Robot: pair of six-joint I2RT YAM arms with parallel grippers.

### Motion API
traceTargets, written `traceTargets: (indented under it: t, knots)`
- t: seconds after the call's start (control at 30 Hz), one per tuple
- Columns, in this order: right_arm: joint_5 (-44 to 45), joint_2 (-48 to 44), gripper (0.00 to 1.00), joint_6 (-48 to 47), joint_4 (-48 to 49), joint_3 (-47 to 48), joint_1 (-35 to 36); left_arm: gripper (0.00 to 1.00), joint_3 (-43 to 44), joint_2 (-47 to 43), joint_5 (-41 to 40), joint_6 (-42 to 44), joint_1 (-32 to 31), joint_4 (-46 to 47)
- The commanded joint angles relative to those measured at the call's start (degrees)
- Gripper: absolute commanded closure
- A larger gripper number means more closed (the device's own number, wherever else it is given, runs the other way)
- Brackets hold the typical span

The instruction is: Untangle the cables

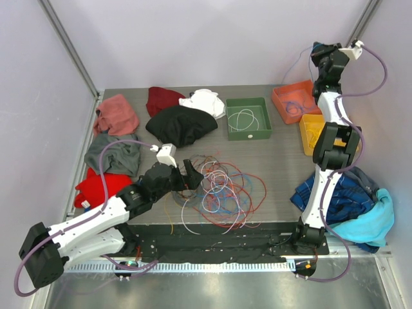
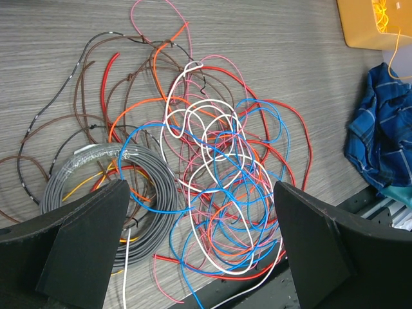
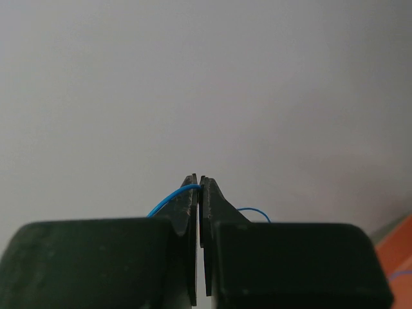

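Observation:
I will lower my right gripper next and tilt it down over the orange bin [image 1: 295, 102] [image 3: 397, 256]. Then I will let go of the thin blue cable.
A tangle of cables [image 1: 222, 187] in red, blue, white, pink, orange and brown lies at the table's front middle. It also shows in the left wrist view [image 2: 219, 161], with a grey coil [image 2: 138, 180] at its left. My left gripper [image 1: 183, 175] hovers open over the tangle's left part, with its jaws wide apart [image 2: 203, 219] and nothing between them. My right gripper [image 1: 317, 53] is raised high at the back right. It is shut [image 3: 199, 179] on a thin blue cable [image 3: 168, 196] that hangs toward the orange bin [image 1: 280, 96].
A green bin [image 1: 232, 122] holds a white cable and a yellow bin [image 1: 306, 138] holds a yellow one. Garments lie around: pink [image 1: 117, 114], maroon [image 1: 164, 98], white [image 1: 205, 102], black [image 1: 180, 124], grey [image 1: 112, 154], red [image 1: 100, 187], blue plaid [image 1: 341, 193], cyan [image 1: 370, 222].

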Motion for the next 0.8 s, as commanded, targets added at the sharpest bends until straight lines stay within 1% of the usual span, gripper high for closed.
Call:
traceTargets:
  t: [0.0, 0.07, 0.13, 0.17, 0.33, 0.4, 0.47, 0.63, 0.77]
  knots:
    - [4.22, -8.58, 0.99, -10.96, -4.52, -4.58, 0.89, 0.0, 0.61, 1.27, 1.46, 0.52, 0.09, 3.22]
    - [7.81, -10.25, 0.99, -14.65, -8.55, -7.04, 1.33, 0.0, 0.79, 1.54, 1.99, 0.44, 0.09, 3.13]
    - [9.32, -11.31, 0.99, -15.89, -11.28, -10.02, 1.6, 0.0, 0.79, 1.54, 2.16, 0.35, 0.09, 3.13]
    - [12.02, -12.01, 0.99, -16.59, -12.78, -10.56, 1.68, 0.0, 0.79, 1.45, 2.34, 0.35, 0.09, 3.04]
    - [15.3, -12.72, 0.99, -17.92, -18.93, -12.94, 1.86, 0.0, 0.79, 0.84, 2.78, 0.17, 0.09, 2.69]
    - [16.18, -12.63, 0.99, -18.18, -20.0, -13.55, 1.95, 0.0, 0.79, 0.75, 2.96, 0.17, 0.09, 2.51]
    - [16.44, -12.19, 0.99, -18.53, -20.7, -13.47, 1.95, 0.0, 0.7, 0.49, 3.13, 0.17, 0.09, 2.43]
    - [17.85, -6.93, 0.99, -19.24, -27.1, -7.5, 1.95, 0.0, 0.44, 0.75, 2.96, -0.09, 0.09, 2.34]
    - [18.29, -3.06, 0.99, -17.84, -27.47, -4.68, 2.04, 0.0, 0.7, 1.8, 2.87, 0.08, 0.09, 2.51]
